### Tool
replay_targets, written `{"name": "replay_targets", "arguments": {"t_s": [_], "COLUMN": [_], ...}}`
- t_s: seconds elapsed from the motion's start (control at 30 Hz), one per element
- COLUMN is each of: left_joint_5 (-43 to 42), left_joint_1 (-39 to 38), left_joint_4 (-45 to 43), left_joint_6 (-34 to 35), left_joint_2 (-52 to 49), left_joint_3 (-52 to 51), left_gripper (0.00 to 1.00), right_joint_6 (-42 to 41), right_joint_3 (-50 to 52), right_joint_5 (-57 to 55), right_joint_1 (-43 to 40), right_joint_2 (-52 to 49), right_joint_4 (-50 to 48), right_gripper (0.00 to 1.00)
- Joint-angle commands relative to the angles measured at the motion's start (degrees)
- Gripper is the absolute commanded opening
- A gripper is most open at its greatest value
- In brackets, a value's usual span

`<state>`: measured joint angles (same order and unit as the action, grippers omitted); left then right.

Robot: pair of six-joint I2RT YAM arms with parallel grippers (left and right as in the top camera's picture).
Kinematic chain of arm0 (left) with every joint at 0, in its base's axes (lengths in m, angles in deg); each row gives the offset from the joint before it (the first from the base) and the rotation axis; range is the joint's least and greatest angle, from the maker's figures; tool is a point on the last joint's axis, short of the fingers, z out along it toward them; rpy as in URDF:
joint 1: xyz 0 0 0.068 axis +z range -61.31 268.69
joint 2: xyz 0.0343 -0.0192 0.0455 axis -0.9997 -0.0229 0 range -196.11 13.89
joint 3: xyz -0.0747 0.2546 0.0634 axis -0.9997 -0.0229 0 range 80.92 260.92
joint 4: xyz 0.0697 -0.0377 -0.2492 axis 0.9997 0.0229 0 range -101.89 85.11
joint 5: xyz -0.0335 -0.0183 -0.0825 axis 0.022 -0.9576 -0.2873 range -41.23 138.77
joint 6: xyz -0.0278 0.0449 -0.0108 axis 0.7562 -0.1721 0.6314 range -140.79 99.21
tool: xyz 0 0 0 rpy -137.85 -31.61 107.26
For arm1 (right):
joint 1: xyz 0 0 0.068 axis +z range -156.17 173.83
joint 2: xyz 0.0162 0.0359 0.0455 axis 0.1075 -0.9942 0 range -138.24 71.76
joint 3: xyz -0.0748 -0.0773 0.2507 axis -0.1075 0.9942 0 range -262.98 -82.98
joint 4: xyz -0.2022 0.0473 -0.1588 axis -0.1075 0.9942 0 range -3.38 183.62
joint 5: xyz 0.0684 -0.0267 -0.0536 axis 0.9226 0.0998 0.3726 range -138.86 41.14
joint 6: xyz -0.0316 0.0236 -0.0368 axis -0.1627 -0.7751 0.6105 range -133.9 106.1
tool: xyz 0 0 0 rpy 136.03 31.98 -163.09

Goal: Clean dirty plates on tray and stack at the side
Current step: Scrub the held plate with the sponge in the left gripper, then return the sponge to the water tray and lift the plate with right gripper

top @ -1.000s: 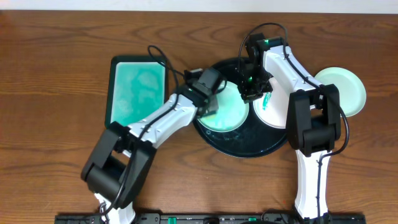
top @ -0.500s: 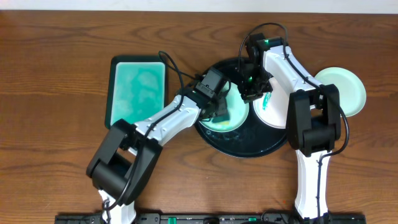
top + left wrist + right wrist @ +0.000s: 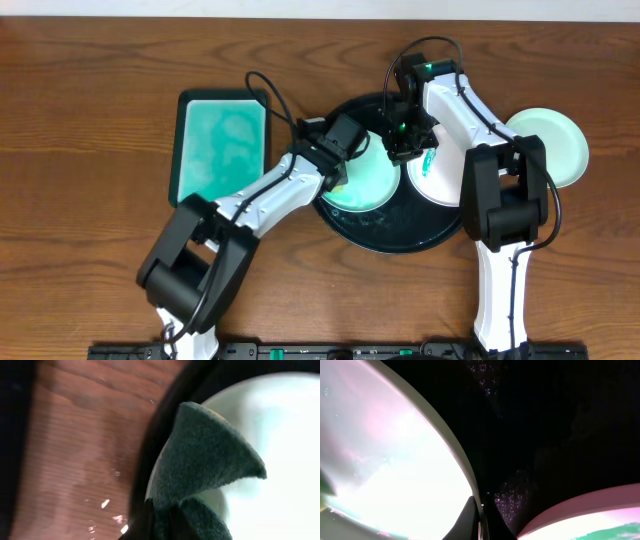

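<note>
I will lift the plate with my right gripper and carry it to the right in the overhead view, down onto the second mint-green plate [image 3: 560, 143], because that one lies beside the tray.
The large black tray [image 3: 400, 235] holds a mint-green plate [image 3: 368, 180] and a white plate [image 3: 440, 180] with teal smears. A second mint-green plate [image 3: 552, 145] lies on the table to the right of the tray. My left gripper [image 3: 335, 174] is shut on a dark green sponge [image 3: 210, 467] and presses it on the left edge of the mint-green plate [image 3: 285, 435], by the tray rim [image 3: 157, 435]. My right gripper [image 3: 403, 152] is shut on this plate's right rim [image 3: 455, 455]; the rim sits between its fingers [image 3: 492, 520]. The white plate [image 3: 590, 515] shows at the lower right.
A teal rectangular sponge tray [image 3: 222, 145] with a black rim lies left of the round tray, close behind my left arm. Bare wooden table [image 3: 75, 450] lies around both trays. The arms' cables loop above the tray.
My left gripper slid the sponge a little way right on the mint-green plate, then back to its left edge. The right gripper has kept its hold on the rim without moving.
</note>
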<state>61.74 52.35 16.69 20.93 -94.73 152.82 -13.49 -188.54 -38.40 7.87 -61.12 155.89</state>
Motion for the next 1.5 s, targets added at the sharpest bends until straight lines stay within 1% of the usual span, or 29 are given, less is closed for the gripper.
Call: {"name": "replay_targets", "arguments": {"t_s": [0.0, 0.13, 0.2, 0.27, 0.37, 0.47, 0.6, 0.77, 0.9, 1.0, 1.07, 1.2, 1.33, 1.47], "left_joint_5": [7.2, 5.9, 6.3, 9.0, 15.3, 16.4, 16.4, 15.6, 12.5, 11.6, 11.6, 11.7, 11.7, 11.6], "left_joint_1": [2.5, 2.5, 2.6, 3.1, 4.9, 8.6, 14.8, 21.6, 25.4, 27.3, 27.9, 28.0, 28.0, 28.0], "left_joint_4": [1.1, 1.4, 2.4, 4.7, 9.4, 13.5, 17.3, 18.6, 18.8, 19.2, 19.5, 20.0, 20.1, 20.2], "left_joint_6": [-0.9, -2.1, -5.6, -8.6, -8.5, -8.5, -8.5, -8.7, -8.7, -8.7, -8.7, -8.7, -8.7, -8.7], "left_joint_2": [7.4, 14.3, 17.4, 20.0, 22.0, 22.4, 22.1, 22.1, 22.1, 22.1, 22.1, 22.1, 22.1, 22.1], "left_joint_3": [-0.3, -0.3, -0.3, -0.3, -0.3, -0.3, -0.4, -0.4, -0.4, -0.4, -0.4, -0.4, -0.4, -0.4], "left_gripper": [0.07, 0.07, 0.07, 0.07, 0.07, 0.07, 0.07, 0.07, 0.07, 0.07, 0.07, 0.07, 0.07, 0.07], "right_joint_6": [-0.8, -0.8, -0.8, -0.8, -0.8, -1.9, -3.4, -3.6, -3.5, -2.0, -0.2, 3.6, 3.6, 3.6], "right_joint_3": [0.6, -0.4, -1.4, -2.3, -2.9, -3.0, -3.0, -3.0, -3.0, -3.0, -3.0, -2.9, -2.9, -2.9], "right_joint_5": [-6.3, -6.4, -6.4, -6.5, -9.2, -15.5, -27.4, -41.7, -55.7, -65.2, -69.2, -75.8, -81.8, -84.9], "right_joint_1": [-0.8, -0.3, 0.2, 0.9, 2.2, 4.0, 7.6, 12.8, 17.4, 21.3, 23.5, 27.0, 30.0, 31.6], "right_joint_2": [1.1, 1.1, 1.3, 1.9, 3.6, 6.5, 11.3, 16.9, 20.1, 21.4, 21.8, 21.8, 21.8, 21.8], "right_joint_4": [-1.4, -1.8, -1.5, -1.3, -1.4, -1.8, -1.9, -2.3, -2.2, -2.2, -2.2, -2.2, -2.3, -2.3], "right_gripper": [0.01, 0.01, 0.01, 0.01, 0.01, 0.01, 0.01, 0.01, 0.01, 0.01, 0.01, 0.01, 0.01, 0.01]}}
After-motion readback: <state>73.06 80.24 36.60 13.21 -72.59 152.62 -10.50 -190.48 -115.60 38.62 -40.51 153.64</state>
